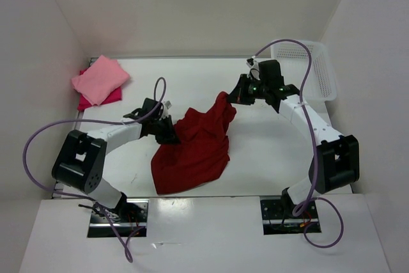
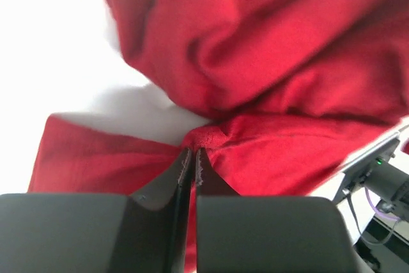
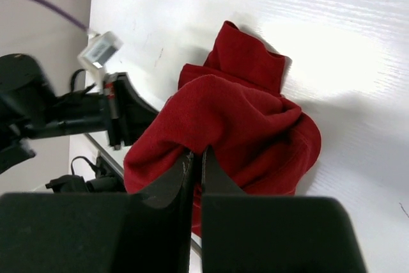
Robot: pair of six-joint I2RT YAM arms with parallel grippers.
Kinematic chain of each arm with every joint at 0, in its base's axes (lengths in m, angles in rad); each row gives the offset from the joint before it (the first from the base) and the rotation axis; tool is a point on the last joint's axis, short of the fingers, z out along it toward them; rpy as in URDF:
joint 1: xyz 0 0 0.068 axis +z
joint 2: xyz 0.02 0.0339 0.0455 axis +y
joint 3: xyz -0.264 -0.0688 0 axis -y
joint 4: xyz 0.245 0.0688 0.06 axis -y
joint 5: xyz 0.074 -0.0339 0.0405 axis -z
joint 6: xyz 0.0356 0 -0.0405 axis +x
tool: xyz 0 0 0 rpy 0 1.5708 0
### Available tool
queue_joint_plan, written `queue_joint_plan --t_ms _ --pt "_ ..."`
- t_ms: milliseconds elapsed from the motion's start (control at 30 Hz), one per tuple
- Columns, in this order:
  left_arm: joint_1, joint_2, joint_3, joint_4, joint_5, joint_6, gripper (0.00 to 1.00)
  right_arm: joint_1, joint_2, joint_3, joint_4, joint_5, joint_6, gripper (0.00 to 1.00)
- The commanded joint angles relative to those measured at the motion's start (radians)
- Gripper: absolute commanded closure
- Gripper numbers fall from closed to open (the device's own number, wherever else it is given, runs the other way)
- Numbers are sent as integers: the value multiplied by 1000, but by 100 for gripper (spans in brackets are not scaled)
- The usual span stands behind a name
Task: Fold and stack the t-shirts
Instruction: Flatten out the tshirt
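Observation:
My right gripper rises next, then moves down and outward, because the shirt is crumpled. It lets go of the crimson t-shirt (image 1: 195, 148) on the bare far tabletop outward of it.
The dark crimson t-shirt (image 1: 195, 148) lies crumpled in the middle of the table, one end lifted toward the right. My left gripper (image 1: 171, 133) sits at its left edge, shut on a pinch of the crimson cloth (image 2: 211, 133). At the raised upper corner my right gripper (image 1: 234, 98) is shut on the crimson t-shirt (image 3: 236, 119), which hangs from its jaws. A folded salmon pink t-shirt (image 1: 100, 78) rests on a folded magenta-red t-shirt (image 1: 89, 100) at the table's back left corner.
A white mesh basket (image 1: 319, 68) stands at the back right behind the right arm. White walls close in the table on the left, back and right. Purple cables loop from both arms.

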State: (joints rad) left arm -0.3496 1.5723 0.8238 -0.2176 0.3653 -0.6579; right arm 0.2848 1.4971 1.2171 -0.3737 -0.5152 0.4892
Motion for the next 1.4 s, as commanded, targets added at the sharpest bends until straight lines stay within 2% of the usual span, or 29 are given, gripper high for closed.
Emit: queue_joint_plan --t_ms 0,100,267,367,500,567,733,767,900,933,1000,1033,1067,1100,1133,1267,1300,1367 --pt "-5 -98 51 -48 0 12 96 -18 -31 53 29 7 -6 99" --pt "46 -165 84 -57 10 0 96 -18 -40 88 -8 17 -6 99" --pt "112 -242 233 -114 11 0 100 -18 -75 191 -74 27 5 99" --pt "199 -302 288 -114 79 -23 100 -18 -118 271 -117 14 15 99" --pt "394 -365 435 -124 211 -49 100 -18 -173 459 -203 4 15 98" --pt "435 -391 495 -140 239 -62 100 -18 -204 531 -223 -5 37 98" --pt "436 -434 667 -199 143 -31 100 -18 -232 812 -277 -5 89 98" --pt "436 -434 751 -219 121 -19 100 -18 -219 894 -277 -5 113 98" --pt "436 -439 885 -304 -55 27 100 -18 -219 943 -242 -5 169 99" --pt "436 -452 885 -304 -72 43 100 -18 -210 874 -223 15 169 99" --pt "436 -475 829 -304 -81 52 100 -77 -184 805 -214 -20 181 99" --pt "436 -492 719 -267 -104 63 100 -160 -169 753 -183 -64 201 99" --pt "436 -520 660 -267 -129 63 100 -189 -126 626 -81 -103 227 99" --pt "436 -534 600 -256 -153 63 100 -214 -88 581 -47 -173 250 99" --pt "436 -573 474 -238 -201 75 100 -214 -40 549 -36 -174 240 99" --pt "436 -655 179 -183 -236 20 100 -182 242 610 -47 -79 175 99" --pt "436 -666 34 -146 -236 -14 100 -171 358 642 -77 -47 163 99" --pt "446 -666 -67 -117 -236 -40 100 -153 470 752 -102 21 153 99"
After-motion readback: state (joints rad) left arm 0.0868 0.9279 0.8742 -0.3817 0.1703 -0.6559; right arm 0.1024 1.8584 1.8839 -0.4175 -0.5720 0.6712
